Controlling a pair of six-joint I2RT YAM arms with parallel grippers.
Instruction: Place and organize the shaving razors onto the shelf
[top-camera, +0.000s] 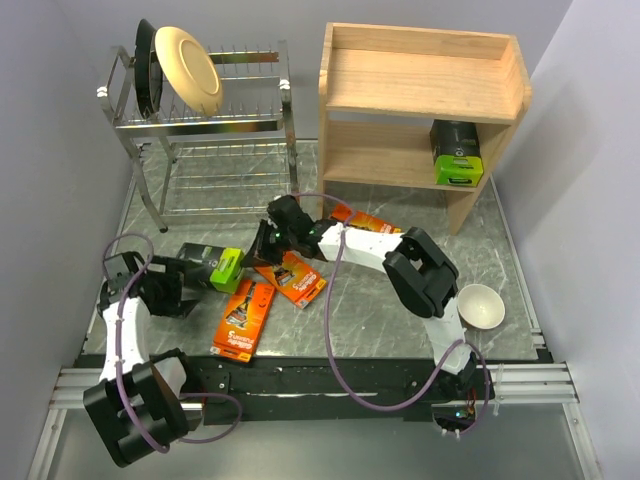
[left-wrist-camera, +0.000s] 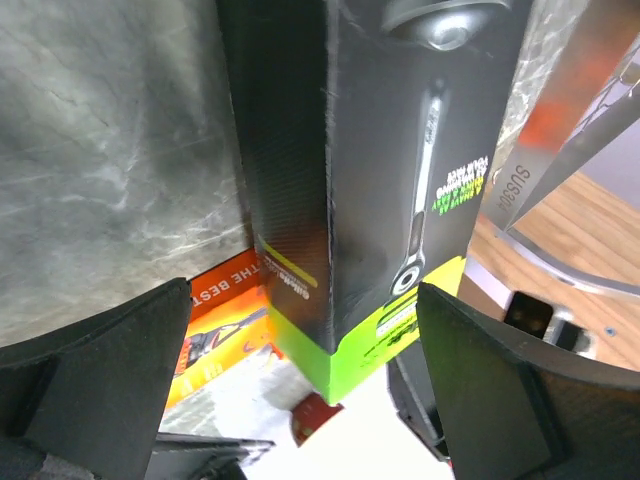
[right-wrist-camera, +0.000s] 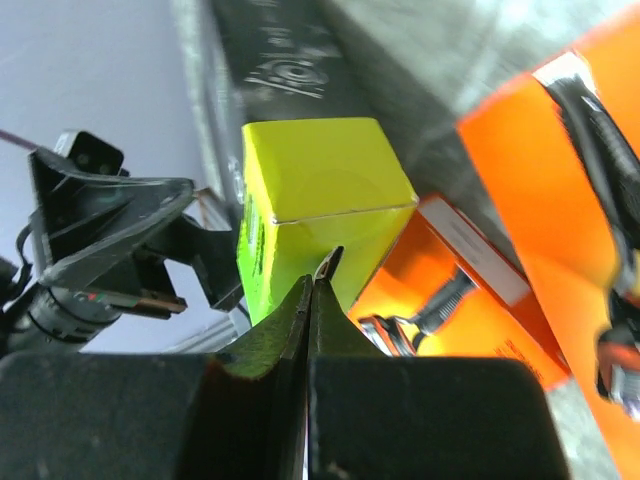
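Note:
The left gripper's open fingers have a gap between them and the pack on the left only, so it will next move outward to the pack's black end (top-camera: 197, 266) (left-wrist-camera: 345, 185) and then close.
A black shaving razor pack with a lime-green end (top-camera: 213, 265) lies on the table. My left gripper (top-camera: 188, 278) stands open at its black end. In the left wrist view this pack (left-wrist-camera: 370, 180) sits between the wide-apart fingers (left-wrist-camera: 110, 370), with a gap on the left only and the right finger overlapping its edge. My right gripper (top-camera: 265, 245) is shut, with nothing seen between its fingers. Its tip (right-wrist-camera: 318, 275) points at the pack's lime end (right-wrist-camera: 320, 200). Three orange packs lie nearby (top-camera: 245, 318), (top-camera: 292, 277), (top-camera: 365, 222). Another black and green pack (top-camera: 458, 152) stands on the wooden shelf's (top-camera: 420, 95) lower tier.
A chrome dish rack (top-camera: 200, 120) with plates stands at the back left. A white bowl (top-camera: 478, 305) sits near the right arm's base. The right arm stretches across the middle of the table over one orange pack.

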